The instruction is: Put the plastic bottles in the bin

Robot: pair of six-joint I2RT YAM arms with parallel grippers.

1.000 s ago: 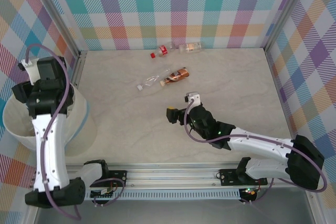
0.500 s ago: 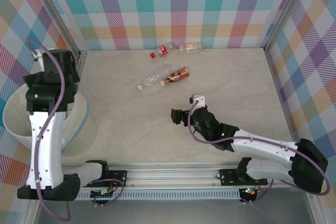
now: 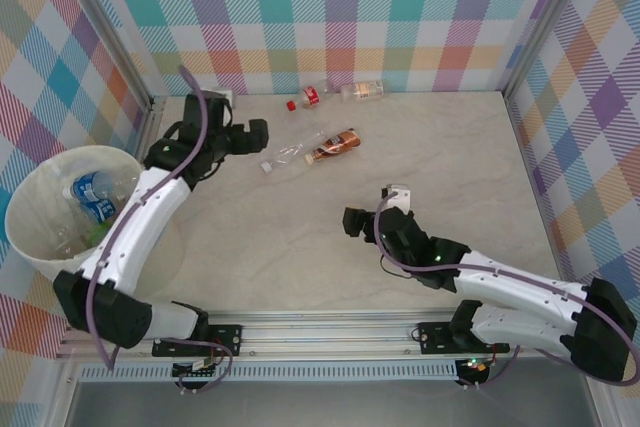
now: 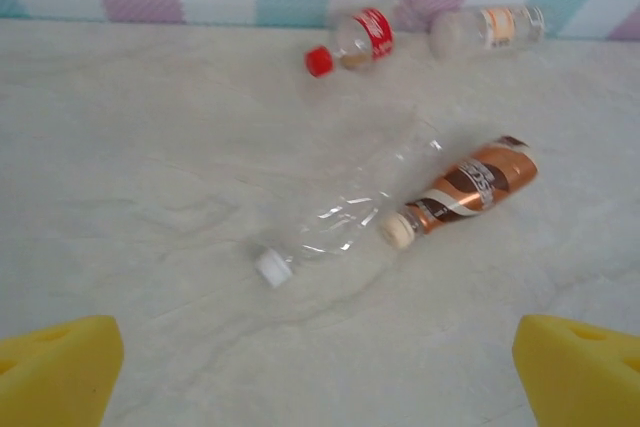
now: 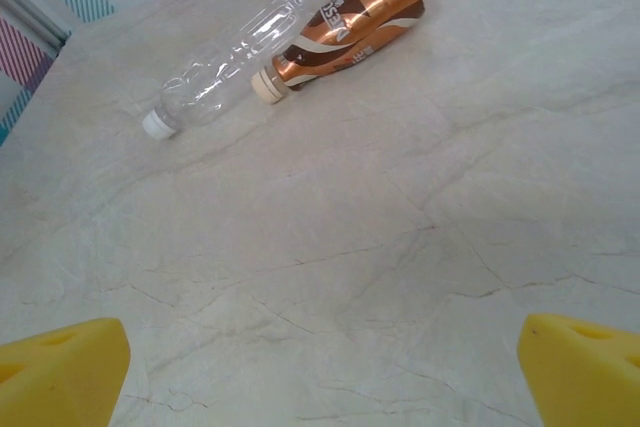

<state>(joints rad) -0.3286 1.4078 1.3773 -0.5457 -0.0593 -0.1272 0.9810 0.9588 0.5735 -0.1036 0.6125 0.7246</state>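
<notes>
My left gripper moves down next onto the clear bottle's body point(image 3: 290, 153) point(image 4: 335, 220) near its white cap, turning as the bottle lies slanted to my open fingers.
Four bottles lie on the table: a clear label-less bottle point(image 3: 290, 154) point(image 4: 335, 212) point(image 5: 225, 62) with a white cap, a brown-labelled bottle point(image 3: 336, 143) point(image 4: 465, 187) point(image 5: 340, 22) beside it, and by the back wall a red-labelled bottle point(image 3: 306, 98) point(image 4: 352, 39) next to an orange-labelled bottle point(image 3: 363, 91) point(image 4: 488, 27). The cream-white bin point(image 3: 35, 257) at the left holds several bottles. My left gripper point(image 3: 252, 137) point(image 4: 320, 377) hangs open just left of the clear bottle, holding nothing. Mid-table, my right gripper point(image 3: 352, 222) point(image 5: 320, 377) is open and empty, well short of the bottles.
Checked walls enclose the table on three sides, with a metal post point(image 3: 150, 127) at the back left. A metal rail point(image 3: 330, 332) runs along the near edge.
The left arm has swung from over the bin out across the table toward the clear bottle. The right gripper has drifted slightly right and toward the near edge.
</notes>
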